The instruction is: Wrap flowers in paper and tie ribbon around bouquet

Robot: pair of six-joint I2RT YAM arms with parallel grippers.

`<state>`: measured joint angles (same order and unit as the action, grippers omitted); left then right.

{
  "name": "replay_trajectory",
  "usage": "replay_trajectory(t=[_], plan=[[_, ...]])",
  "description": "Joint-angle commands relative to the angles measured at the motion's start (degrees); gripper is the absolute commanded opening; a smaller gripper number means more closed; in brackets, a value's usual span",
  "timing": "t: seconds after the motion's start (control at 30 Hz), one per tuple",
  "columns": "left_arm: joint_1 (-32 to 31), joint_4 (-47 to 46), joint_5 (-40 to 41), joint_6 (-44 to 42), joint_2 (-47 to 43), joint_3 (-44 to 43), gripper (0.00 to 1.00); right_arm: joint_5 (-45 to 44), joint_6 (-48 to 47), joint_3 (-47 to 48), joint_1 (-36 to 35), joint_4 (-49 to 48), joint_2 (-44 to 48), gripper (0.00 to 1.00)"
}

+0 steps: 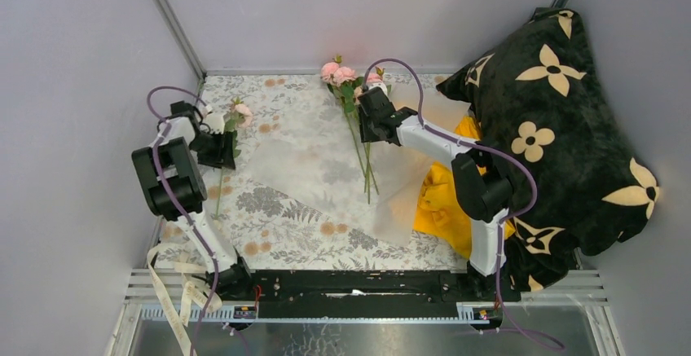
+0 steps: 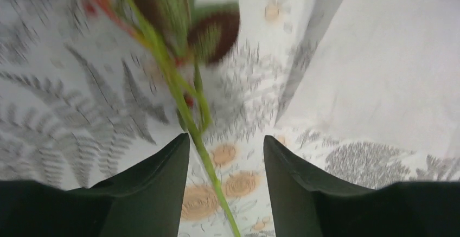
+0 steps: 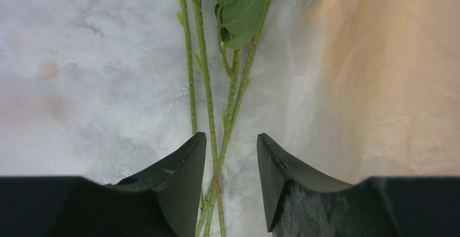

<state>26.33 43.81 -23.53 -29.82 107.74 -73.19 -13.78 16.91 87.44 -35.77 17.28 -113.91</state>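
Next, my left gripper moves down, eases outward and closes on the green stem beside the leaves, since that stem lies below and outward of it.
A translucent white paper lies spread mid-table. On it rest the flowers, pink blooms at the far end and thin stems running toward me. My right gripper hovers over those stems, open, with the stems passing between its fingers untouched. A single pink flower lies off the paper at the left. Its green stem runs between the jaws of my left gripper, which stands open just above the cloth. The cream ribbon hangs over the near left table edge.
A big black pillow with cream flower shapes fills the right side, with a yellow garment tucked against it under the paper's right edge. The floral tablecloth covers the table. Grey walls close in on three sides.
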Motion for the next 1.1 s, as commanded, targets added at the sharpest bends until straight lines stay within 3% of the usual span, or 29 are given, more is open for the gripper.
replay_trajectory(t=[0.0, 0.17, 0.4, 0.43, 0.47, 0.53, 0.57, 0.87, 1.0, 1.07], plan=[[-3.52, -5.78, 4.89, 5.73, 4.42, -8.52, 0.60, 1.46, 0.06, -1.05, -0.86, -1.37, 5.10, 0.48], [-7.05, -7.17, 11.37, 10.60, 12.30, -16.03, 0.63, 1.50, -0.21, -1.45, -0.93, -1.36, 5.57, 0.48], [-8.27, -4.99, 12.02, 13.22, 20.33, -20.45, 0.65, 1.62, -0.62, -1.80, -0.93, -1.31, 6.70, 0.49], [-8.27, -4.30, 11.20, 13.38, 21.05, -20.72, 0.59, 1.36, -0.63, -1.75, -0.96, -1.09, 7.07, 0.49], [-8.28, -3.66, 10.24, 13.31, 21.44, -20.76, 0.46, 1.07, -0.72, -1.72, -0.97, -0.83, 7.44, 0.49], [-8.24, -2.79, 7.30, 13.29, 21.27, -20.37, 0.09, 0.55, -0.97, -1.72, -0.94, -0.28, 8.28, 0.50], [-8.04, -2.64, 5.57, 13.64, 20.60, -20.15, 0.00, 0.53, -1.16, -1.79, -0.93, -0.03, 8.83, 0.50], [-3.78, -8.46, -16.83, 29.23, 2.19, -20.81, 0.00, 18.93, -7.93, -2.37, -3.24, -4.18, 13.46, 0.52], [-4.42, -16.24, -29.28, 41.97, -6.03, -18.26, 0.00, 23.84, -12.17, 3.23, -9.54, -6.03, 10.09, 0.63], [-6.07, -21.17, -32.85, 49.12, -9.33, -15.90, 0.00, 29.81, -9.33, 6.45, -10.78, -8.76, 7.36, 0.72]])
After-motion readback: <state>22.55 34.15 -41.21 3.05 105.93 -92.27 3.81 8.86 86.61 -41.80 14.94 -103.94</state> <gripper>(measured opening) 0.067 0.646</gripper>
